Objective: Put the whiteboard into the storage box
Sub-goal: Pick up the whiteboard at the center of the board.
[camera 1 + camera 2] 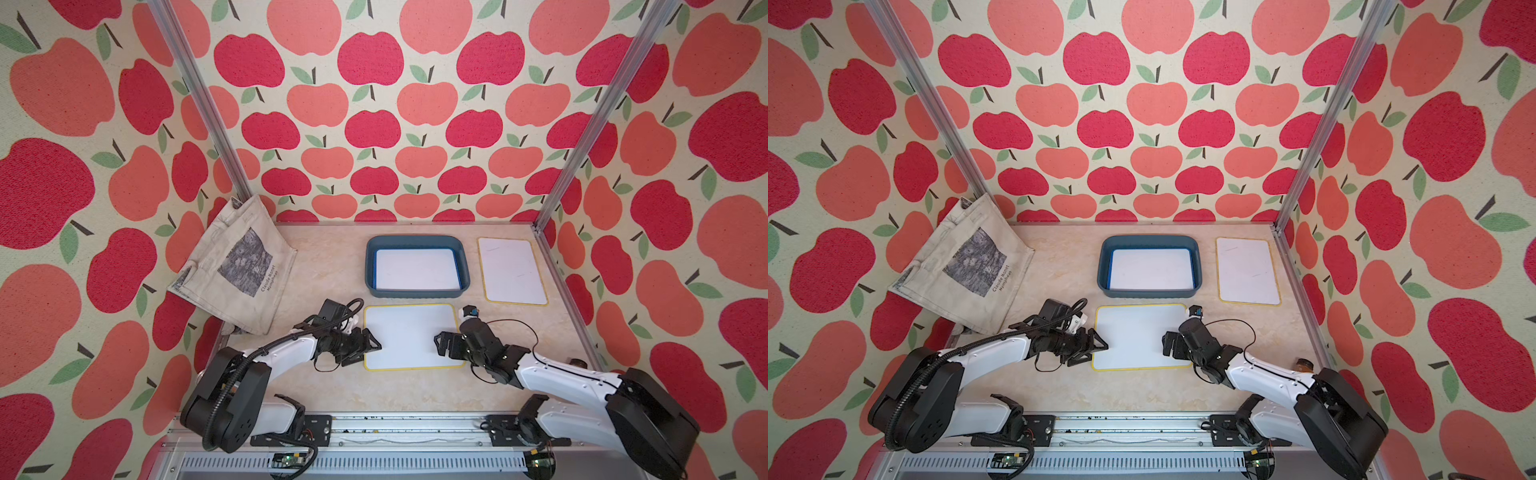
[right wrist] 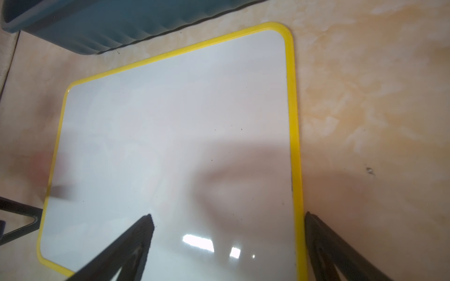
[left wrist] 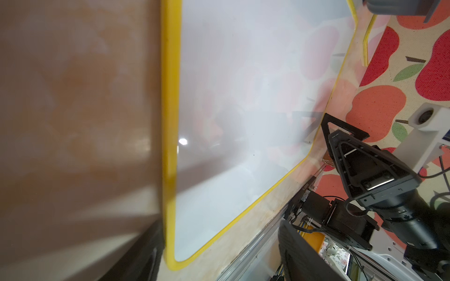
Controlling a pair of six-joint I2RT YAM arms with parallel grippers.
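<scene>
The left gripper eases back slightly next and draws both open fingers together on the yellow rim by the board's near corner [image 1: 365,363] [image 3: 169,234], which already stands between them.
The storage box [image 1: 417,242] [image 1: 1149,240] [image 2: 97,29] is a teal-blue bin at the back centre, and a blue-framed whiteboard [image 1: 417,268] lies flat inside it. A yellow-framed whiteboard [image 1: 411,336] [image 1: 1138,336] [image 3: 243,97] [image 2: 170,146] lies flat on the table just in front of the box. My left gripper [image 1: 373,343] [image 3: 219,223] is open at the board's left edge, its jaws either side of the near corner. My right gripper [image 1: 439,344] [image 2: 229,215] is open over the right edge, one finger above the white face and one outside the frame.
Another yellow-framed whiteboard [image 1: 511,270] lies to the right of the box. A beige tote bag [image 1: 237,266] leans in the back left corner. Aluminium posts [image 1: 582,124] stand at the corners and a metal rail [image 1: 395,428] runs along the table's front edge.
</scene>
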